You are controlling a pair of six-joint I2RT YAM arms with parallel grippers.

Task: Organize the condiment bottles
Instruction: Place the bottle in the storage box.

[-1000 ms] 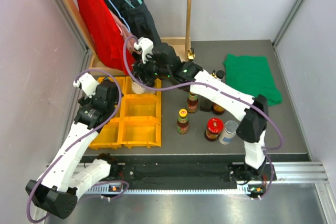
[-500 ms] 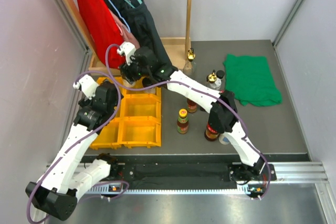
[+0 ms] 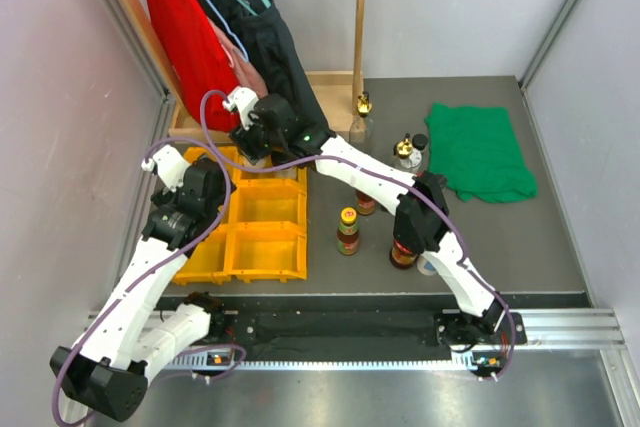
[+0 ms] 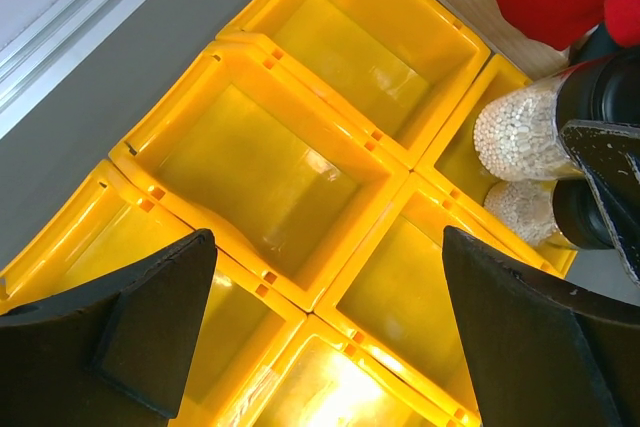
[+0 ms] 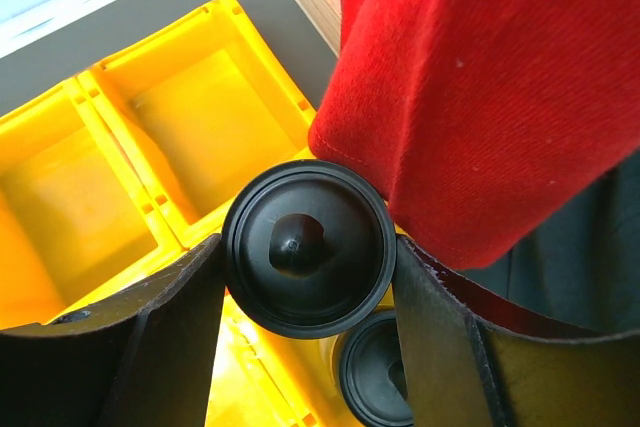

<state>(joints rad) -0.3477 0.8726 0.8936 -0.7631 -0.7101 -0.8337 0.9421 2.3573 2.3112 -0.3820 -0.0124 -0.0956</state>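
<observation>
Next, my right gripper lowers the jar of pale grains into the far compartment's free end, beside the standing black-capped jar.
My right gripper (image 5: pixel 308 257) is shut on the black cap of a jar (image 5: pixel 308 249) filled with pale grains (image 4: pixel 520 132). It holds the jar upright over a far compartment of the yellow tray (image 3: pixel 268 252). A second black-capped jar (image 5: pixel 378 372) stands right beside it. In the top view the right gripper (image 3: pixel 252 142) reaches far left under the red cloth. My left gripper (image 4: pixel 327 237) hangs open and empty above the tray's middle compartments. Two yellow-capped bottles (image 3: pixel 348 230), a red-lidded jar (image 3: pixel 404 247) and gold-topped bottles (image 3: pixel 403 150) stand on the grey mat.
A red cloth (image 5: pixel 480 77) hangs just over the held jar. A black garment (image 3: pixel 250 27) and a wooden frame (image 3: pixel 360 27) stand behind the tray. A green cloth (image 3: pixel 482 147) lies at the far right. A silver canister (image 3: pixel 432 265) is half hidden by the right arm.
The right arm has swung left with the jar, reaching over the tray's far end. The left arm has barely moved.
</observation>
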